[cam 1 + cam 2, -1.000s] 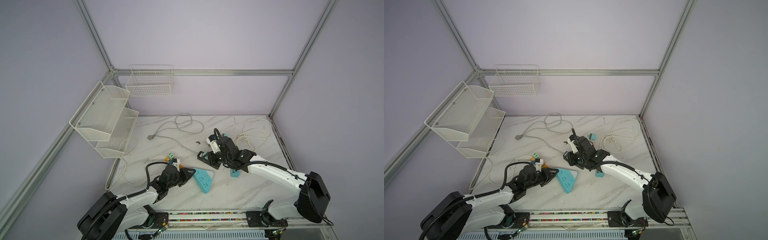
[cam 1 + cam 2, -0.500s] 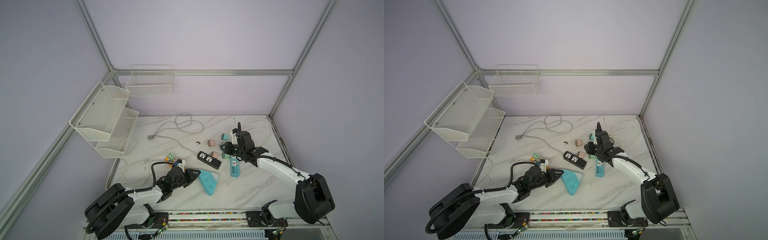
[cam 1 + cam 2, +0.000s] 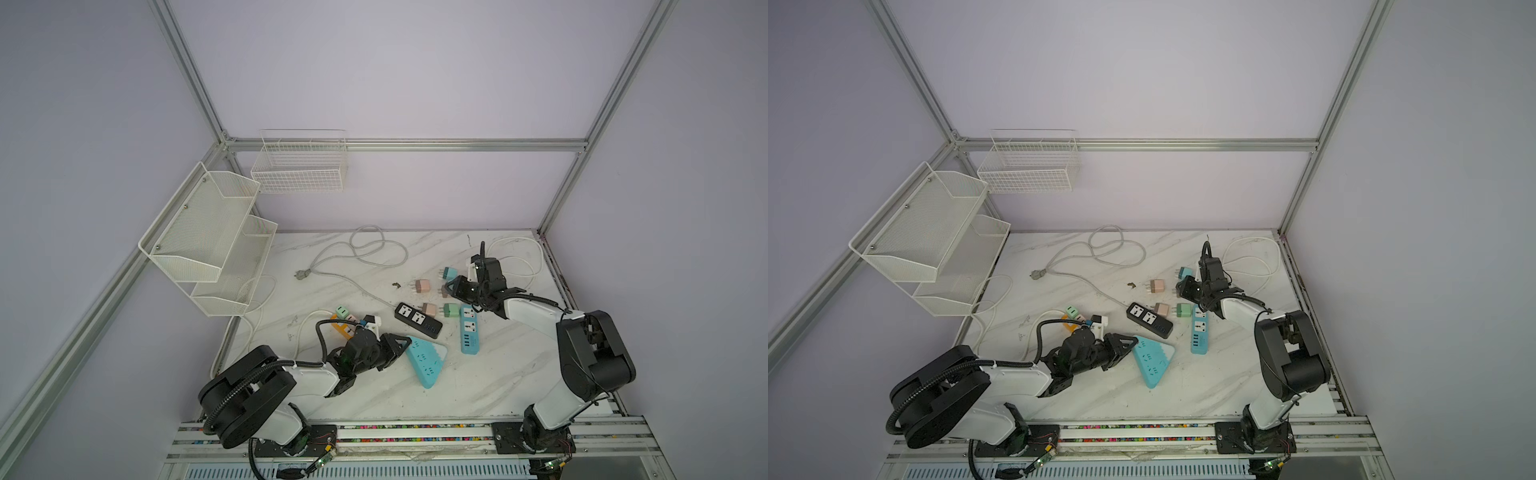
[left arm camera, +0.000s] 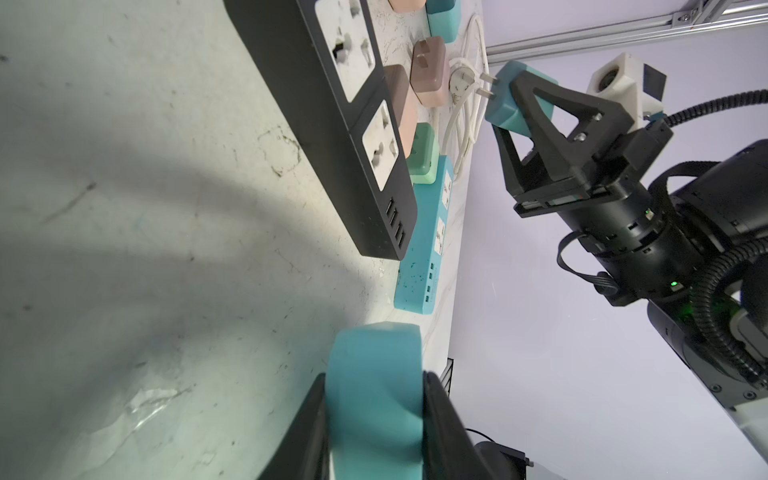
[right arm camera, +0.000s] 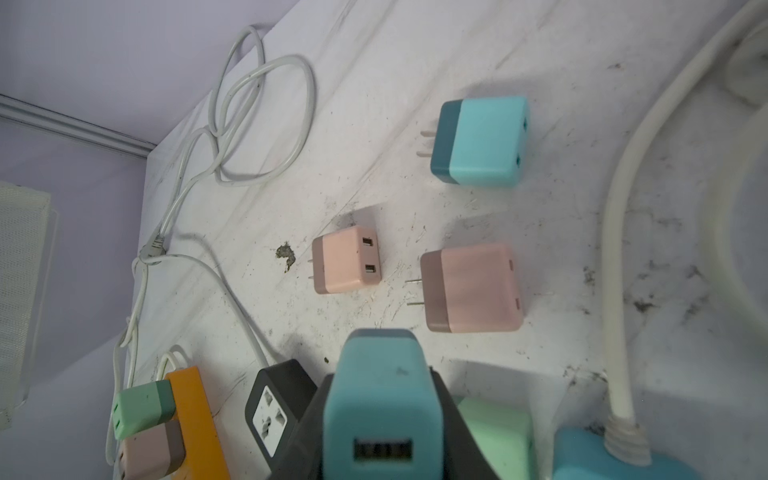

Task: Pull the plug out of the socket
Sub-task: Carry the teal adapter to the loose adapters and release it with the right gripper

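The right gripper carries the plug outward next and brings it down onto bare tabletop by the loose teal adapter [image 5: 379, 180] to release it.
The socket [image 3: 428, 362] is a teal triangular power strip lying flat near the table's front middle. My left gripper [image 3: 400, 345] is shut on its near corner, and the left wrist view shows the socket [image 4: 374, 374] squeezed between both fingers of that gripper [image 4: 374, 395]. The plug [image 5: 382, 395] is a teal USB adapter, free of any socket. My right gripper [image 5: 382, 386] is shut on it. The left wrist view shows the plug [image 4: 505, 102] held above the table, prongs bare. In both top views the right gripper [image 3: 452, 286] [image 3: 1185, 287] hovers at the back right.
A black power strip [image 3: 417, 319] and a blue power strip [image 3: 468, 330] lie mid-table with pink [image 3: 430, 308] and green [image 3: 451, 309] adapters. Loose adapters [image 5: 478, 141] [image 5: 347, 259] [image 5: 473, 289] lie under the right gripper. An orange strip [image 3: 343, 328], white cables [image 3: 374, 249] and wire baskets [image 3: 208, 232] are on the left.
My right gripper has swung from over the black strip toward the back right, carrying the plug. My left gripper and the socket have shifted slightly right.
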Controlling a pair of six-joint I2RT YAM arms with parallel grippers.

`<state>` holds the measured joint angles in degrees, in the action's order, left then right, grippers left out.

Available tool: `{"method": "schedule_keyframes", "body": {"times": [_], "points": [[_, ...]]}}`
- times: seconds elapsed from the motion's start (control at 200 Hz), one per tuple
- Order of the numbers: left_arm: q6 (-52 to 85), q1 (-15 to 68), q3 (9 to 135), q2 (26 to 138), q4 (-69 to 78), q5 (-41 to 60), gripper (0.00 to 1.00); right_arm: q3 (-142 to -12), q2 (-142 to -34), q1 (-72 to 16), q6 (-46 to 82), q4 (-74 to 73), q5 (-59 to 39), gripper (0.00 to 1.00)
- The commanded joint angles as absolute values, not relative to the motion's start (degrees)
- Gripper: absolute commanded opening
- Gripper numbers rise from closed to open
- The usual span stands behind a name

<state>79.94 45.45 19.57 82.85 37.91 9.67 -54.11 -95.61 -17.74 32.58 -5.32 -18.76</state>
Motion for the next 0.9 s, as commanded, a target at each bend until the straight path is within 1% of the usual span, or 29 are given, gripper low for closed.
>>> {"method": "schedule_keyframes", "body": {"times": [0.0, 0.235, 0.4, 0.59, 0.755, 0.825, 0.84, 0.895], "points": [[78.3, 45.7, 22.3, 84.3, 33.1, 8.7, 0.32, -58.0, -98.8, -17.9, 33.8, -10.6, -19.7, 0.06], [77.7, 45.7, 22.6, 84.7, 31.5, 8.8, 0.46, -63.5, -106.6, -18.2, 33.5, -11.4, -20.6, 0.06], [77.1, 45.6, 23.5, 84.2, 30.0, 9.5, 0.50, -66.7, -110.3, -18.5, 33.4, -10.6, -18.8, 0.07], [76.2, 45.6, 24.2, 83.3, 28.2, 9.4, 0.57, -72.2, -116.1, -19.2, 32.7, -8.5, -19.3, 0.07], [74.9, 45.6, 24.8, 81.5, 24.7, 8.6, 0.60, -75.6, -119.3, -19.9, 32.1, -6.3, -18.4, 0.11], [74.5, 45.6, 24.8, 81.5, 23.5, 8.3, 0.61, -76.1, -120.0, -20.0, 32.0, -6.3, -18.0, 0.14], [74.4, 45.6, 24.9, 79.7, 23.3, 8.3, 0.61, -76.2, -120.2, -20.0, 31.9, -6.2, -18.0, 0.15], [74.0, 45.5, 25.0, 79.0, 22.5, 8.2, 0.61, -76.7, -120.8, -20.0, 31.7, -5.9, -17.9, 0.18]]}}
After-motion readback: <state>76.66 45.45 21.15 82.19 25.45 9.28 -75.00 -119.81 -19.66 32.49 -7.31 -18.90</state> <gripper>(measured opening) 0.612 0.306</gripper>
